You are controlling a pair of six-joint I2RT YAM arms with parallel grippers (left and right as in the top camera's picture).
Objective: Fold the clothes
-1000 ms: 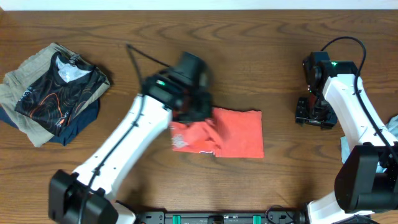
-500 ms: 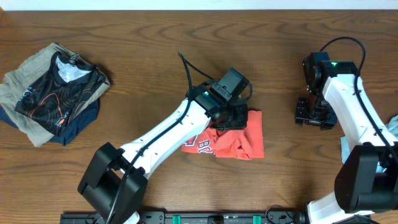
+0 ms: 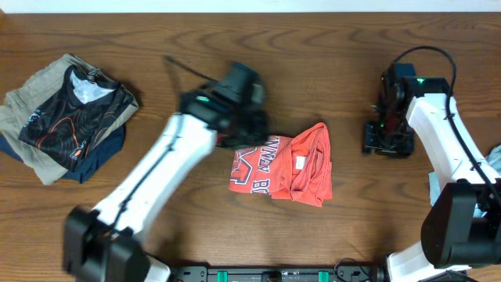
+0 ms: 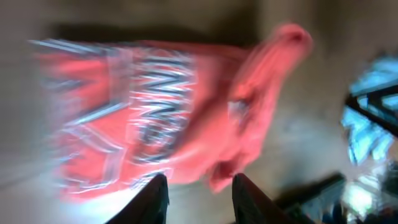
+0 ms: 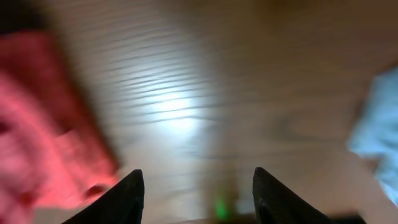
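The robot's right gripper has the lettered edge by the white tag below it and to its left in the overhead view, so it should cross the bare wood and come down onto that edge.
The coral-red T-shirt (image 3: 283, 164) lies folded into a small bundle at the table's middle, navy-and-white lettering facing up on its left half. It fills the blurred left wrist view (image 4: 168, 106) and shows at the left edge of the right wrist view (image 5: 37, 124). My left gripper (image 3: 249, 131) hangs just above and left of the bundle, jaws open and empty (image 4: 198, 199). My right gripper (image 3: 387, 139) is open and empty over bare wood to the right of the shirt (image 5: 198, 199). A pale blue garment (image 3: 434, 184) peeks out at the right edge and in the right wrist view (image 5: 379, 137).
A pile of folded clothes (image 3: 66, 117), with a black patterned shirt on top, sits at the far left. The left arm's black cable (image 3: 188, 69) trails up behind the wrist. The table's back edge runs along the top.
My left gripper has let go of the shirt and swung back left off it. The shirt's left part now lies over with the lettering up. My right gripper shifted slightly left.
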